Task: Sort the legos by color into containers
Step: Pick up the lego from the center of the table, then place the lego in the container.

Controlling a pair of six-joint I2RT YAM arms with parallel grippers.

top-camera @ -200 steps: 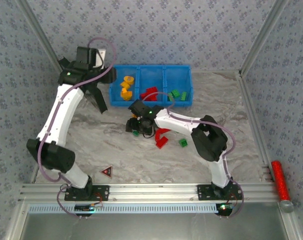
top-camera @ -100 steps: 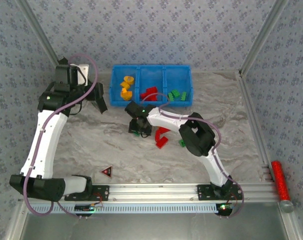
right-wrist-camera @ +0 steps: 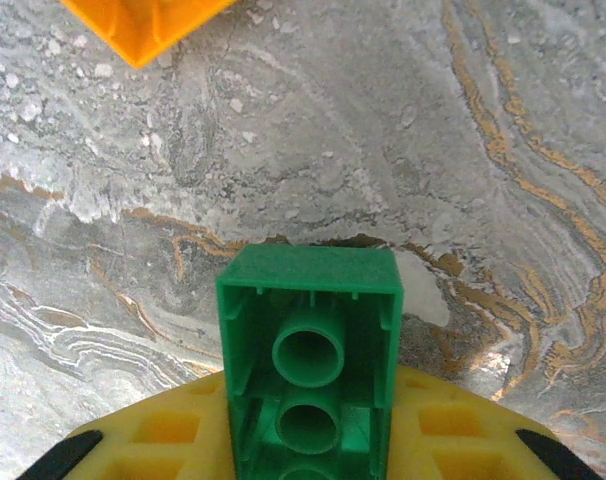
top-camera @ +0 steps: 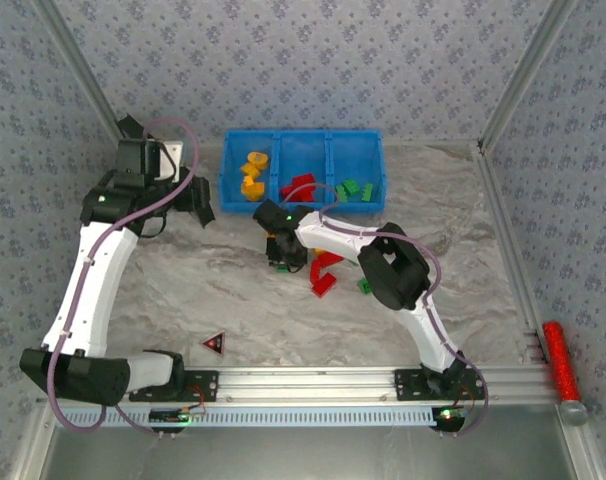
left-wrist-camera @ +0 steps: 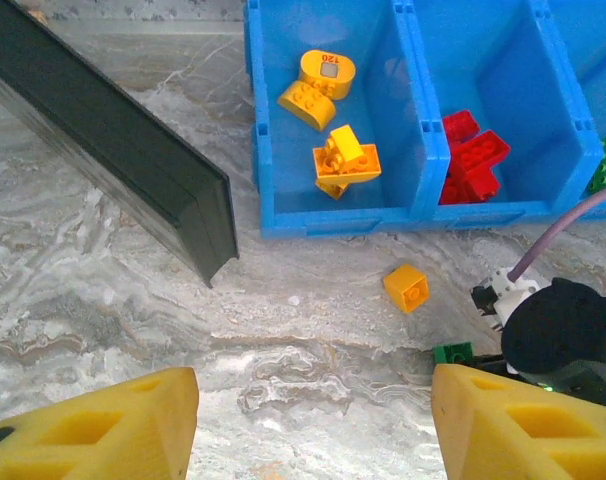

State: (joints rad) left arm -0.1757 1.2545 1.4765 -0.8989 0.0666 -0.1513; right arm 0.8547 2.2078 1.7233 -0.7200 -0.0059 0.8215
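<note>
The section of the bin with green legos lies outward, past the red ones. My right gripper will lift the matching green brick over that section's rim and release it.
The blue bin (top-camera: pixel 303 134) stands at the back with three compartments: orange-yellow legos (left-wrist-camera: pixel 345 160) on the left, red ones (left-wrist-camera: pixel 473 160) in the middle, green ones (top-camera: pixel 355 189) on the right. My right gripper (top-camera: pixel 280 255) is down on the table just before the bin, shut on a green brick (right-wrist-camera: pixel 310 330) that stands hollow side up between its yellow pads (right-wrist-camera: pixel 163 440). A loose orange brick (left-wrist-camera: pixel 407 287) lies beside it. My left gripper (left-wrist-camera: pixel 313 420) hovers open over bare table left of the bin, holding nothing. Red legos (top-camera: pixel 323 272) and a green brick (top-camera: pixel 365 285) lie right of the right gripper.
A flat black panel (left-wrist-camera: pixel 113 140) lies slanted to the left of the bin. A red-and-black triangle marker (top-camera: pixel 214 343) sits near the front left. A red cylinder (top-camera: pixel 560 355) lies outside the right rail. Patterned walls close the back and sides.
My right gripper has closed on the green brick on the table. The left arm swung to the front and to the left, away from the bin's left compartment.
</note>
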